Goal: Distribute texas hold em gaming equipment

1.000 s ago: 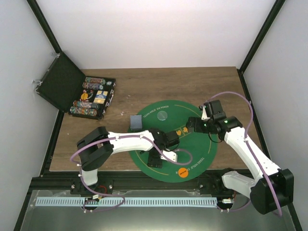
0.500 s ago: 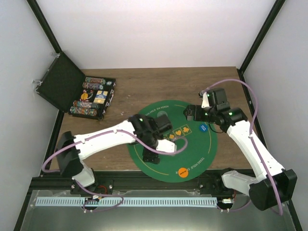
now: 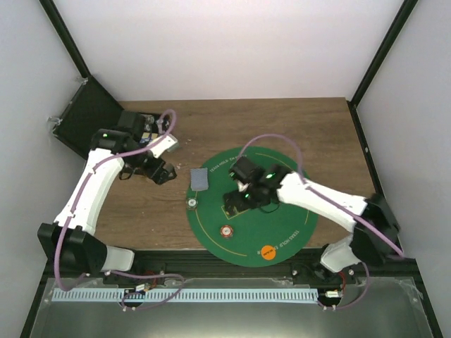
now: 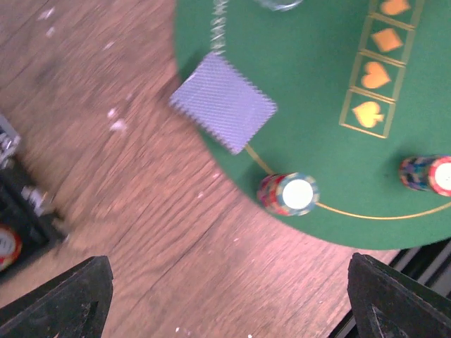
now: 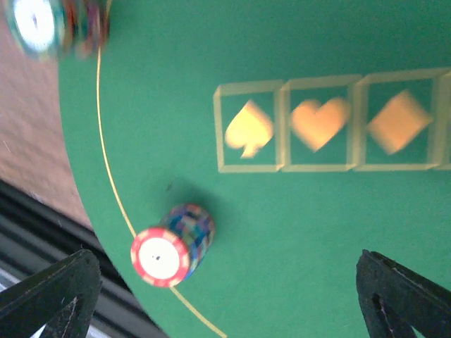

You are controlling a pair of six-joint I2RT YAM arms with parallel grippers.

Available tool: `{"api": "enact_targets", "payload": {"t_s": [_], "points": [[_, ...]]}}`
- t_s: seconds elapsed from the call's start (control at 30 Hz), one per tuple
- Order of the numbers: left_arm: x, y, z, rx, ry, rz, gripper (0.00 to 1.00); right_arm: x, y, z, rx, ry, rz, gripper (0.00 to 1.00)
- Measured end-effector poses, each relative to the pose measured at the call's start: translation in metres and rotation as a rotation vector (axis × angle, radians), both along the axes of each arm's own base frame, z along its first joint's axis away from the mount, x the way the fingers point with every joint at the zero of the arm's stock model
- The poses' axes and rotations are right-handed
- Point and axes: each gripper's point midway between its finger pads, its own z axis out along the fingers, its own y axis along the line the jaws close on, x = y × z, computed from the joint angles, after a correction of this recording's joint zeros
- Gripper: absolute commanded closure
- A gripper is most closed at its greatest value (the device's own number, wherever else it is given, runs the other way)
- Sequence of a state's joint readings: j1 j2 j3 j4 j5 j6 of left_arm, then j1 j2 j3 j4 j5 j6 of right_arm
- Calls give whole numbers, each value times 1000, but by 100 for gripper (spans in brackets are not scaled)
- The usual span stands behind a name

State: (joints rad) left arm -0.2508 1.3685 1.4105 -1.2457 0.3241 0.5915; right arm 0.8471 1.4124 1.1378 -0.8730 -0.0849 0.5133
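My right gripper moves back and lowers its open fingers around the red-and-white-topped stack (image 3: 225,231) (image 5: 173,243) next, since bare mat on both sides of the stack leaves them room.
A grey-blue card deck (image 3: 199,178) (image 4: 223,103) lies on the left rim of the green poker mat (image 3: 282,225). One chip stack (image 3: 192,203) (image 4: 287,194) (image 5: 53,24) stands at the mat's left edge. A red-and-white-topped stack (image 3: 225,231) (image 5: 173,243) (image 4: 428,174) stands near its front. My left gripper (image 3: 156,171) (image 4: 229,303) hangs open over bare wood beside the chip case, holding nothing. Over the mat's middle my right gripper (image 3: 236,204) (image 5: 225,303) is open and empty, with the red-and-white stack just in front of its jaws.
The open black chip case (image 3: 84,127) (image 4: 14,211) sits at the back left, its tray mostly hidden by my left arm. An orange token (image 3: 268,251) lies at the mat's near edge. A pale clear token (image 4: 278,3) lies further in. Gold suit boxes (image 5: 317,127) mark the mat.
My left arm swung off the mat to the case and its jaws widened. A red-and-white stack stands free where it was. My right arm swept from the mat's right side to its middle.
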Motion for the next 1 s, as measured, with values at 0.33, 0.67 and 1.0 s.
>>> {"api": "enact_targets", "payload": {"t_s": [0.33,0.67,1.0], "points": [[6,36,-31,-11,107,163,8,-74,60,-68,-189,159,195,0],[7,29,-23,-59,95,150,8,-71,64,-98,-314,150,207,7],[9,28,-19,-67,85,148,8,-82,55,-120,-424,160,231,36]]}}
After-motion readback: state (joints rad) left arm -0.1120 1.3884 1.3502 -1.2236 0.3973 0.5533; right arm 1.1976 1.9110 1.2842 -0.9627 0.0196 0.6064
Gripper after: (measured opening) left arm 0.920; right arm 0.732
